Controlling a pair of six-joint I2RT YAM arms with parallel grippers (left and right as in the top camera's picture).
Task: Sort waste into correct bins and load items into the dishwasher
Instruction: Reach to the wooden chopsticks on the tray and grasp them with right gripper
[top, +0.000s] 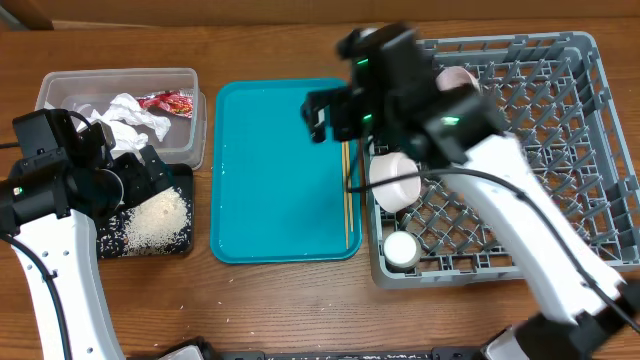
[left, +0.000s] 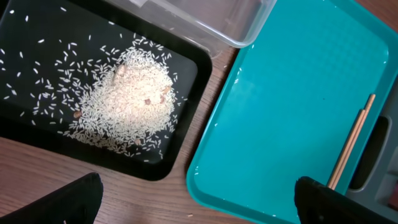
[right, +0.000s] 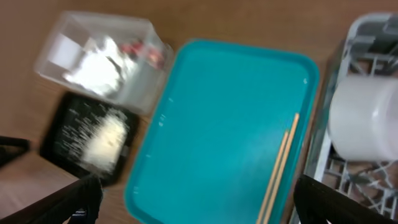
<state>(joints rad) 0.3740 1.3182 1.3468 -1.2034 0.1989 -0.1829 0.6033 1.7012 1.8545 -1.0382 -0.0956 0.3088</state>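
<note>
My right gripper needs to move down and back toward the base, onto the wooden chopsticks.
A clear tub (top: 60, 88) at the back left holds crumpled white napkins (top: 130, 115) and the red wrapper (top: 168, 101). In front of it a black tray (top: 110, 243) holds a pile of rice (top: 158, 218), also in the left wrist view (left: 127, 102). The chopsticks (top: 349, 205) lie along the right edge of the teal tray (top: 280, 180). The grey dish rack (top: 540, 150) holds a pale bowl (top: 395, 180), a white cup (top: 402, 250) and a pinkish dish (top: 460, 78). My left gripper (left: 199, 199) is open and empty over the black tray. My right gripper (right: 199, 199) is open and empty above the teal tray.
The teal tray's surface (left: 298, 93) is bare except for the chopsticks (left: 351, 140). Wooden tabletop (top: 290, 310) shows in front of the trays. The right arm (top: 470, 150) reaches over the rack's left part.
</note>
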